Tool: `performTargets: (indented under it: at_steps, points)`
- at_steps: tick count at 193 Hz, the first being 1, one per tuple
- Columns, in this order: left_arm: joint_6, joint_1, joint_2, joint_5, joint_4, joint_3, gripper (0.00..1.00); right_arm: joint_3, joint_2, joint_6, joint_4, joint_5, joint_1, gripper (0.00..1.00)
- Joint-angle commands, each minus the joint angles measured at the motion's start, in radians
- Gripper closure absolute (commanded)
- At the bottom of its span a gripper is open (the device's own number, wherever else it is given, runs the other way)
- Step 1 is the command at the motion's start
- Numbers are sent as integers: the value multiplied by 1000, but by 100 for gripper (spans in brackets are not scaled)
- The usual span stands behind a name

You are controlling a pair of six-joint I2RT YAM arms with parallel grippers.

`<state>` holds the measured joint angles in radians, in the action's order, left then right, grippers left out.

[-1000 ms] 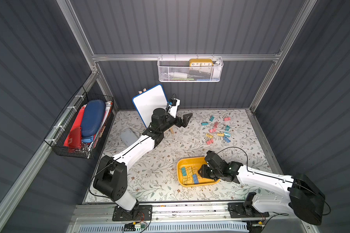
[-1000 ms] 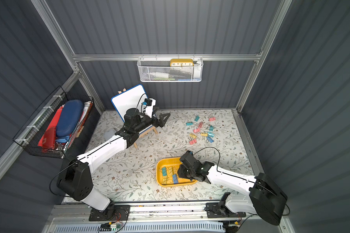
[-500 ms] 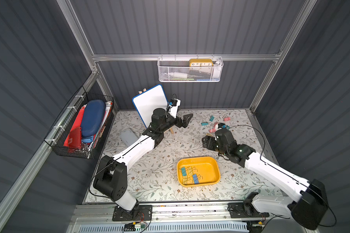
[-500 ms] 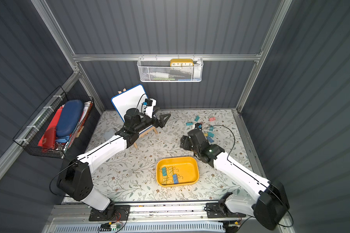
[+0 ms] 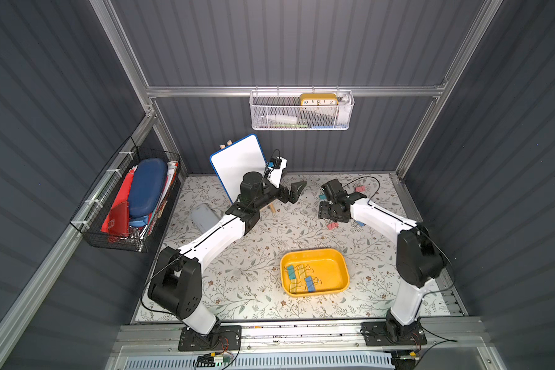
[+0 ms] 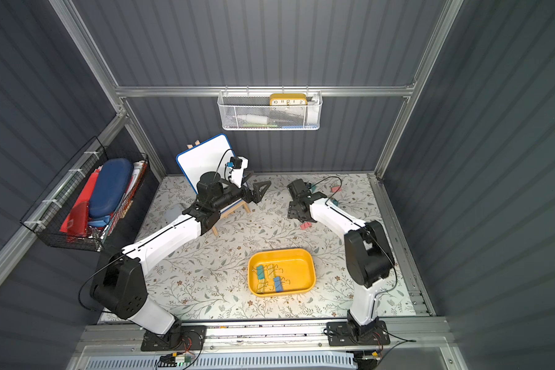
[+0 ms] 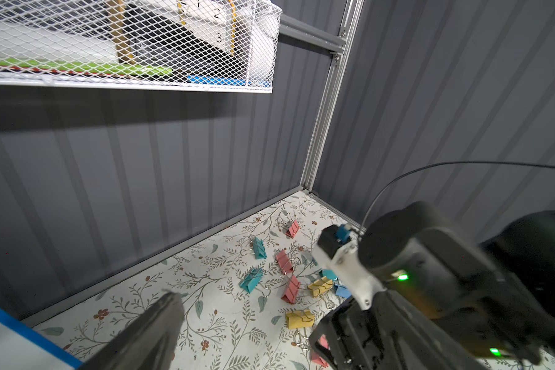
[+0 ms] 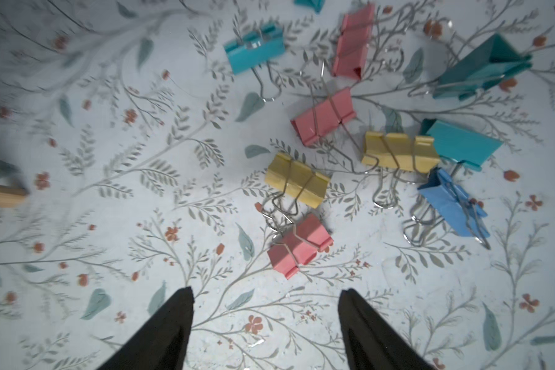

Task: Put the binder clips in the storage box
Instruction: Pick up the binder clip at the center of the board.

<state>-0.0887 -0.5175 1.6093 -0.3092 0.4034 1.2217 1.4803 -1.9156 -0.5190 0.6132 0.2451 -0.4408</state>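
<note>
My open right gripper lowers onto the wire handle of the pink binder clip (image 8: 298,239) below it next, since this loose clip is nearest its fingers.
The storage box (image 5: 330,272) (image 6: 298,269) is a yellow tray near the front of the mat, with several binder clips (image 5: 302,278) (image 6: 269,278) lying in it. More loose clips lie at the back right, under my right gripper (image 5: 326,211) (image 6: 295,211). In the right wrist view the gripper (image 8: 266,293) is open and empty, just short of a pink clip (image 8: 298,246) and a yellow clip (image 8: 297,179). My left gripper (image 5: 297,189) (image 6: 261,189) hangs open in the air by the whiteboard, holding nothing. The left wrist view shows both of its fingers (image 7: 161,320).
A whiteboard on a wooden easel (image 5: 237,163) stands at the back left, with a translucent grey lidded box (image 5: 204,216) on the mat beside it. A black wire basket (image 5: 125,198) hangs on the left wall and a white mesh basket (image 5: 302,112) on the back wall.
My right gripper has swung from over the storage box to the loose clips at the back right, and its jaws now stand wider apart. The left arm has not moved.
</note>
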Motion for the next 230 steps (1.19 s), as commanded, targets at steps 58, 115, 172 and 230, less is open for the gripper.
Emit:
performTargets:
  at_steps: [58,115,172,230]
  points:
    - [4,1,-10,-15,5,15,1,125,-194,-60,135,125,18,44]
    - [5,1,-17,-15,5,15,1,107,-174,-68,151,111,20,79]
    - [6,1,-19,-22,6,15,1,27,7,-50,138,122,21,100]
    - [0,1,-15,-26,12,13,1,-305,490,-81,-90,-264,-1,100]
